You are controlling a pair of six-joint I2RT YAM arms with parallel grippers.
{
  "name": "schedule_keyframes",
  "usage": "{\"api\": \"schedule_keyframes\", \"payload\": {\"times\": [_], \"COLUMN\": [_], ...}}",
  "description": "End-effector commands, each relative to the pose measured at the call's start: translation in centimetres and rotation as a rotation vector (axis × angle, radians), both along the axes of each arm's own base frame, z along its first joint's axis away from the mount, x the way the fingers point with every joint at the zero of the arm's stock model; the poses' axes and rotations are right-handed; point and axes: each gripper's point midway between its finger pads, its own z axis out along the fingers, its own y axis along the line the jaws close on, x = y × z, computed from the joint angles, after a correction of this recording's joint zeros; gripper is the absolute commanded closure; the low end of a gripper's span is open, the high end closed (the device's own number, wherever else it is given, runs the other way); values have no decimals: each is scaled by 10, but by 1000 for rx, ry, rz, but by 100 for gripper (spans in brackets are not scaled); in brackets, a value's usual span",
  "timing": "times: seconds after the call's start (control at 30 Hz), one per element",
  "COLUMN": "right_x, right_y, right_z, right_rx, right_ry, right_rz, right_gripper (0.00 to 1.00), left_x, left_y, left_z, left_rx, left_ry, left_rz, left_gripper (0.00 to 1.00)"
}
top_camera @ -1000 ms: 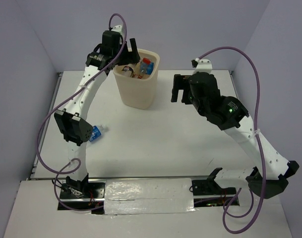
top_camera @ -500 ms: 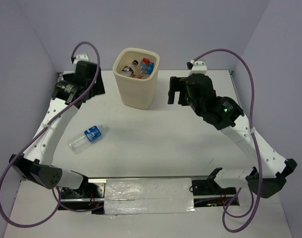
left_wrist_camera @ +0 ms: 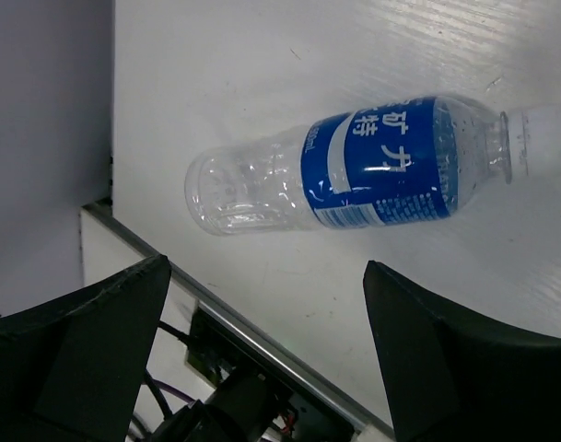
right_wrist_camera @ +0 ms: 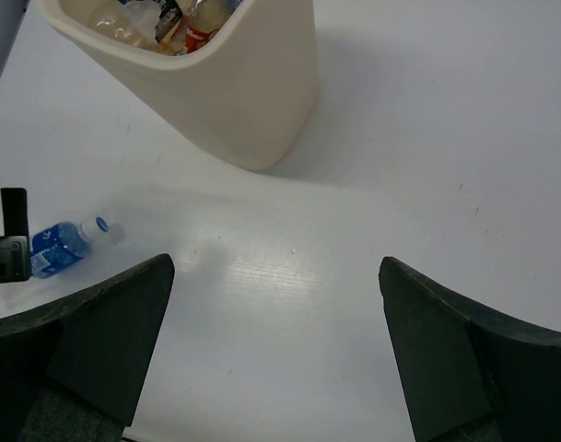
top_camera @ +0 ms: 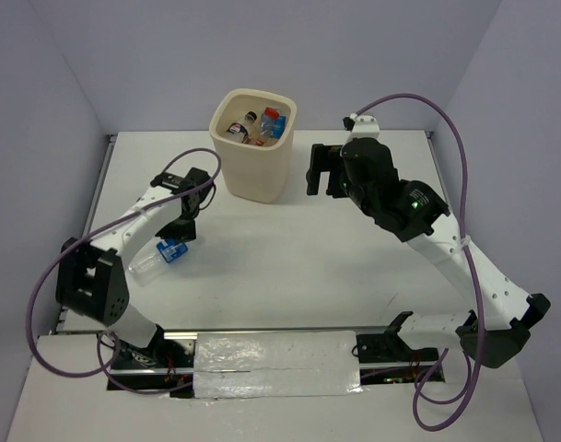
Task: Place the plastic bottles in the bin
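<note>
My left gripper shifts toward the bottle's cap end next, then goes down onto the blue label.
A clear plastic bottle with a blue label (top_camera: 156, 260) lies on its side on the white table, left of centre. My left gripper (top_camera: 179, 230) hangs open just above it. In the left wrist view the bottle (left_wrist_camera: 372, 166) lies crosswise beyond the open left gripper (left_wrist_camera: 266, 267), which has only the table's edge, the metal rail and dark parts of the arm base showing between its fingers. The cream bin (top_camera: 254, 161) stands at the back with several bottles (top_camera: 260, 124) inside. My right gripper (top_camera: 321, 175) is open in the air just right of the bin. The right wrist view shows the bin (right_wrist_camera: 243, 101), the lying bottle (right_wrist_camera: 64, 244) and the empty right gripper (right_wrist_camera: 275, 262).
The table's left edge and a metal rail (left_wrist_camera: 225, 318) run close to the bottle's base end. Purple cables (top_camera: 40, 295) loop around both arms. A taped strip (top_camera: 275, 364) lies along the near edge between the arm bases. Walls close in the left, back and right.
My left arm has left the bin's rim, swung out to the far left and come down over the blue-labelled bottle. The right gripper has drifted slightly toward the bin.
</note>
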Motion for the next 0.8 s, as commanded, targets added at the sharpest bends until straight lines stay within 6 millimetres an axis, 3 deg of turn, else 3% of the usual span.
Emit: {"api": "schedule_keyframes", "payload": {"times": [0.0,0.07,0.17,0.5,0.77], "right_x": [0,-1,-2,0,0], "right_y": [0,-1,-2,3,3], "right_z": [14,13,12,8,7], "right_rx": [51,51,46,40,26], "right_ry": [-40,-41,-39,-27,-20], "right_rz": [-4,-5,-6,13,12], "right_gripper": [0,0,0,0,0], "left_x": [4,4,6,7,27], "left_y": [9,-10,-19,-12,-8], "left_z": [-4,-19,-25,-54,-59], "left_rx": [159,69,26,132,226], "left_ry": [65,114,128,216,184], "left_rz": [-11,-52,-85,-79,-63], "left_gripper": [1,1,1,1,1]}}
